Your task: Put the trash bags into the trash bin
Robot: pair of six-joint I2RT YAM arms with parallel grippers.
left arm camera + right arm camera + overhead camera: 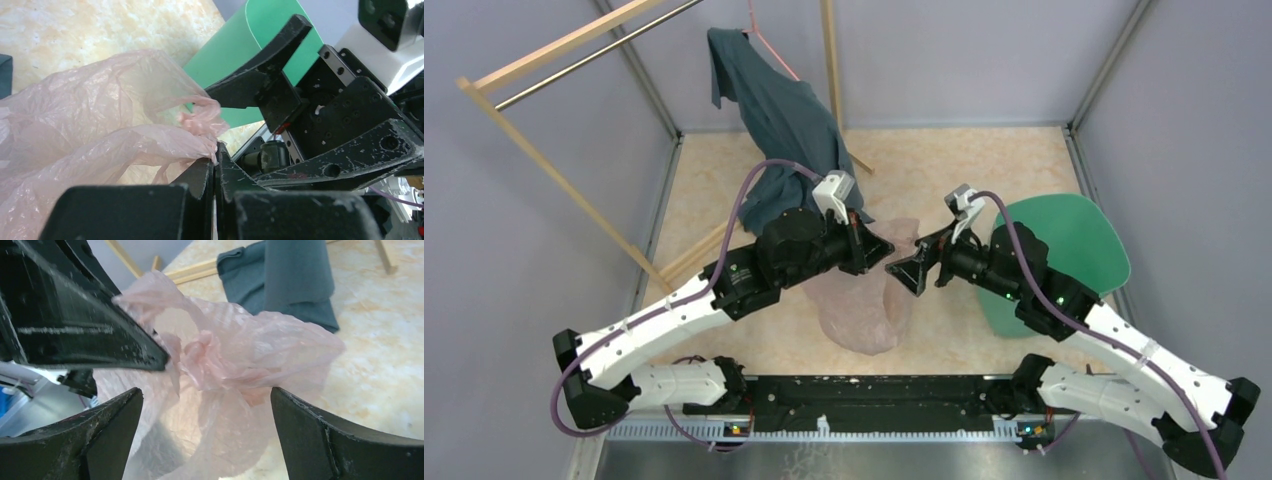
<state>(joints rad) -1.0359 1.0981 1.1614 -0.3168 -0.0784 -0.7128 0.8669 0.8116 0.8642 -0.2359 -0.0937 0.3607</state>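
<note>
Next, I move my right gripper to the left in the top view and close on the trash bag's bunched film (901,249) (206,360), which lies that way, held up by my left gripper.
The pale pink trash bag (869,305) hangs crumpled over the middle of the floor. My left gripper (882,252) is shut on a bunched edge of it; in the left wrist view the film (100,115) is pinched at the closed tips (215,154). My right gripper (906,268) faces it from the right, open wide. In the right wrist view its two fingers (117,415) stand on either side of the bag (240,355) without touching it. The teal-green trash bin (1079,240) sits at the right, partly hidden under the right arm, and its wall (235,55) shows behind the right gripper.
A dark blue-grey shirt (779,125) hangs from a wooden rack (554,170) at the back left, its lower end (295,280) draping close behind the bag. Grey walls close in the floor on three sides.
</note>
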